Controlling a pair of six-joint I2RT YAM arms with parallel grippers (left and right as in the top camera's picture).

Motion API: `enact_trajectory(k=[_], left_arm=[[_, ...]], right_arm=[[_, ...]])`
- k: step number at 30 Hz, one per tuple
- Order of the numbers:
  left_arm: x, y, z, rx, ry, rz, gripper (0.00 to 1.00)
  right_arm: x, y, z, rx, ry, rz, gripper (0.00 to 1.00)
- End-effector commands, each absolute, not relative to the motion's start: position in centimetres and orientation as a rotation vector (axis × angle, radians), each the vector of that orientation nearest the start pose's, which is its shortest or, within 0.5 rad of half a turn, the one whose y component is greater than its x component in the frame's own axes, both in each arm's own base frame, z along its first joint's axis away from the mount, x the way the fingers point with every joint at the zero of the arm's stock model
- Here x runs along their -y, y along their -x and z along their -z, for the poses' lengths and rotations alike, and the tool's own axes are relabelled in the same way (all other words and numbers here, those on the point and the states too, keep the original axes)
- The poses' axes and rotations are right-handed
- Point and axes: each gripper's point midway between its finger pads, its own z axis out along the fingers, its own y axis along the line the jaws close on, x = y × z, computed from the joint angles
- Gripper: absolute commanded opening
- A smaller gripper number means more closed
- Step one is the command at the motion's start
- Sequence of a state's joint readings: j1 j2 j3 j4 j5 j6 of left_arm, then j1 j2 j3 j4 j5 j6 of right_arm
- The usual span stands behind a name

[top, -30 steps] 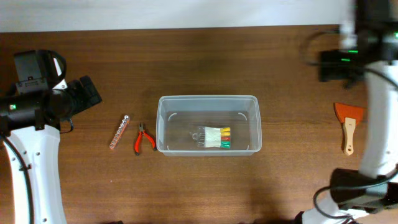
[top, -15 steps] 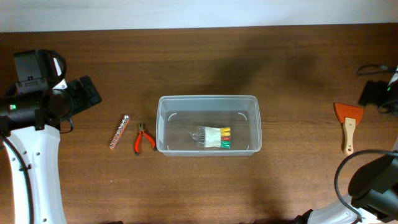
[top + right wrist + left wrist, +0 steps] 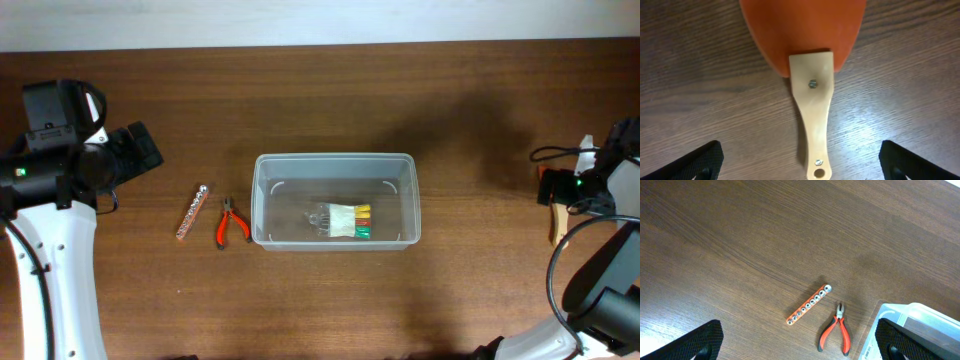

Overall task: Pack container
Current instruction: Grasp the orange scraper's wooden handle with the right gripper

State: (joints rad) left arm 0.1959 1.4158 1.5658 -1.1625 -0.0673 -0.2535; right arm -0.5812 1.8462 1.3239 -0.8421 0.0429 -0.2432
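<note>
My right gripper lowers and draws back onto the handle's narrow part point(image 3: 559, 224) point(image 3: 816, 132) next, since the scraper's handle lies below it, lined up between its open fingers.
The clear plastic container point(image 3: 335, 200) stands at the table's middle with a small bundle with coloured tips point(image 3: 343, 221) inside; its corner shows in the left wrist view point(image 3: 912, 325). Red-handled pliers point(image 3: 232, 223) point(image 3: 836, 335) and an orange strip with holes point(image 3: 192, 211) point(image 3: 809, 304) lie left of it. An orange scraper with a wooden handle point(image 3: 558, 222) point(image 3: 810, 95) lies at the right. My right gripper point(image 3: 800, 165) is open, just above the scraper's handle, its fingers wide on either side. My left gripper point(image 3: 800, 345) is open and empty, high above the pliers and strip.
The brown wooden table point(image 3: 330, 100) stretches all round the container. A pale wall edge runs along the back of the table. My left arm's body point(image 3: 60, 150) is over the table's left side.
My right arm has swung from the back right down over the scraper, now covering its orange blade in the overhead view. The left arm and the other things have not moved.
</note>
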Motion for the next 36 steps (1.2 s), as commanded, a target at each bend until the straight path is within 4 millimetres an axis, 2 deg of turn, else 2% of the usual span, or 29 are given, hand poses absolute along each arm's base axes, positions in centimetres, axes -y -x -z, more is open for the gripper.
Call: enact_trajectory(k=[1, 7, 13, 21, 36], left_arm=[[-8.0, -33.3, -25.8, -2.516, 0.616, -0.075, 0.99], [-8.0, -33.3, -25.8, -2.516, 0.615, -0.075, 0.99], [-8.0, -33.3, -25.8, -2.516, 0.616, -0.075, 0.99], [-8.0, -33.3, -25.8, -2.516, 0.615, -0.075, 0.99], [-8.1, -33.3, -25.8, -2.516, 0.616, -0.076, 0.99]], right_arm=[[22.3, -30.8, -4.4, -2.942, -0.539, 0.146, 0.99], [22.3, -30.2, -3.0, -2.95, -0.591, 0.046, 0.99], [22.1, -29.7, -2.0, -2.96, -0.6, 0.03, 0.99], [21.2, -28.7, 0.3, -2.967, -0.601, 0.015, 1.0], [21.1, -28.6, 0.8, -2.97, -0.601, 0.012, 0.89]])
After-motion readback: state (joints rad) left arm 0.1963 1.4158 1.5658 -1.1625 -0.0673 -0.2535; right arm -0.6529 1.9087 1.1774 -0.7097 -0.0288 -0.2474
